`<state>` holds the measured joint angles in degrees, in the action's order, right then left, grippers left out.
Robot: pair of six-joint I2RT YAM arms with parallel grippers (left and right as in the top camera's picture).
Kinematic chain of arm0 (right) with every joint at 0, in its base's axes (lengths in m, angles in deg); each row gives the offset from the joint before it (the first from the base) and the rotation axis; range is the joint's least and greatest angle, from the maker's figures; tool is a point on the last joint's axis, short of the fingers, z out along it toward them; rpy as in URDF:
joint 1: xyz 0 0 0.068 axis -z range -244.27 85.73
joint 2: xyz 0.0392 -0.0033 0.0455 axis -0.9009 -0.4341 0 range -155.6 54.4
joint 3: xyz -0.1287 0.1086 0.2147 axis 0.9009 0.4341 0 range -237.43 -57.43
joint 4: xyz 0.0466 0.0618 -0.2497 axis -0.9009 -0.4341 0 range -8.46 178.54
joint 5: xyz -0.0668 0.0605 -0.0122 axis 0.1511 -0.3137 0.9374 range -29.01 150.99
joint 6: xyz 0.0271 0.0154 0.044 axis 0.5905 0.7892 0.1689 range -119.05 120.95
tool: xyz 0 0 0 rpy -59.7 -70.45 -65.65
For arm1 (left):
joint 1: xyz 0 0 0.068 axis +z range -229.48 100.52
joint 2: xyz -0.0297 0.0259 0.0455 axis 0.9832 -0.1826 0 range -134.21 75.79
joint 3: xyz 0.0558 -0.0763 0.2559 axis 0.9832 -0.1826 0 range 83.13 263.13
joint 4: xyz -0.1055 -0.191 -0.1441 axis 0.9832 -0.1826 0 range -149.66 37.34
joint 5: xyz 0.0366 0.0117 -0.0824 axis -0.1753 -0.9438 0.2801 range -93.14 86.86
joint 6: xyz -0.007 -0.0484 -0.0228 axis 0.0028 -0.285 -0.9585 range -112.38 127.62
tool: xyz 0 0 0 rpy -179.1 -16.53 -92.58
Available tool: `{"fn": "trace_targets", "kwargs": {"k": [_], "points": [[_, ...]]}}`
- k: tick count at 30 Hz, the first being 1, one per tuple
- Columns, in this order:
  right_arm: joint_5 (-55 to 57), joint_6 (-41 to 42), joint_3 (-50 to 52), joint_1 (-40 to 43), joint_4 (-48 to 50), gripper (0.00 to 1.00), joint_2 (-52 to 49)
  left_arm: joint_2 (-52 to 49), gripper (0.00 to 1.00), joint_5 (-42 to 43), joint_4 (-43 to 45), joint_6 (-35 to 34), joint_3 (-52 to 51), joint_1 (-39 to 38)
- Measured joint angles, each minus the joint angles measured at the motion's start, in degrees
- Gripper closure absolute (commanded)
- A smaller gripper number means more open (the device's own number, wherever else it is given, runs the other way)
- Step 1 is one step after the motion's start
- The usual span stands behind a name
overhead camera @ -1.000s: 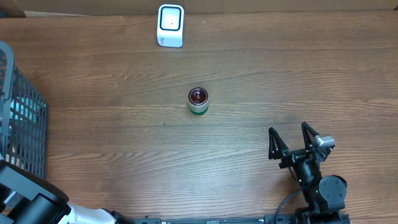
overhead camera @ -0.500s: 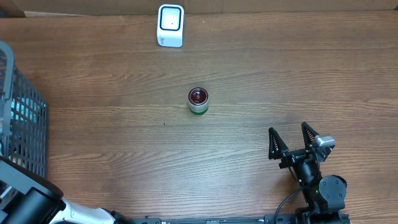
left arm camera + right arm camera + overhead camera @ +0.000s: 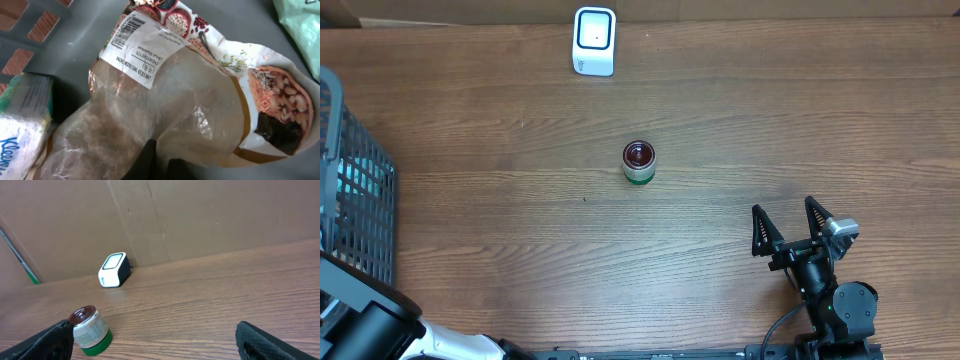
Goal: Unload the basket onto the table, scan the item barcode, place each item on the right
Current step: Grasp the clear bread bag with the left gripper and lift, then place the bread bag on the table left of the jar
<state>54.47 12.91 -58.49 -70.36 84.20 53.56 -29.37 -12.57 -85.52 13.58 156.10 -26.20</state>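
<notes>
The tabletop (image 3: 572, 183) beside the jar is empty, so the robot's left gripper needs to lift the bag up over the basket's rim next, lower it onto that empty spot and then release it.
The left wrist view looks down at the item, a clear plastic bag of dried mushrooms (image 3: 165, 100), lying inside the grey basket (image 3: 35, 22). Its white label carries the barcode (image 3: 125, 31) at the upper left. My left gripper (image 3: 162, 156) is shut on a fold of the bag's plastic at the bottom of that view. The overhead view shows the left arm at the bottom left corner. The white scanner (image 3: 594, 40) stands at the table's far edge. My right gripper (image 3: 787, 225) rests open at the lower right, holding nothing.
A small jar with a green base (image 3: 638, 162) stands mid-table, left of my right gripper (image 3: 154, 330) in its wrist view. The basket (image 3: 360, 200) fills the left edge. A tissue pack (image 3: 20, 130) and a green packet (image 3: 300, 20) lie beside the bag.
My left gripper has gone from open to shut on the mushroom bag. The left arm shifted slightly at the bottom left. The right arm, jar and scanner have not moved.
</notes>
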Motion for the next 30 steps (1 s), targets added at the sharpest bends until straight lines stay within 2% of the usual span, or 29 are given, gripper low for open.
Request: {"fn": "trace_targets", "kwargs": {"k": [7,14,19,25,30], "points": [[0.0,0.0,0.0,0.0,0.0,0.0,0.0,7.2,0.96,1.2,-3.1,-6.8,4.8,0.0],[0.0,0.0,0.0,0.0,0.0,0.0,0.0,22.5,0.96,7.2,-2.2,-16.0,15.2,-1.0],[0.0,0.0,0.0,0.0,0.0,0.0,0.0,31.1,0.96,9.3,-1.4,-20.7,18.1,-4.2],[0.0,0.0,0.0,0.0,0.0,0.0,0.0,38.4,0.96,14.2,-5.8,-26.3,18.2,-12.8],[0.0,0.0,0.0,0.0,0.0,0.0,0.0,41.3,0.96,17.4,-18.0,-27.5,18.2,-25.7]]}}
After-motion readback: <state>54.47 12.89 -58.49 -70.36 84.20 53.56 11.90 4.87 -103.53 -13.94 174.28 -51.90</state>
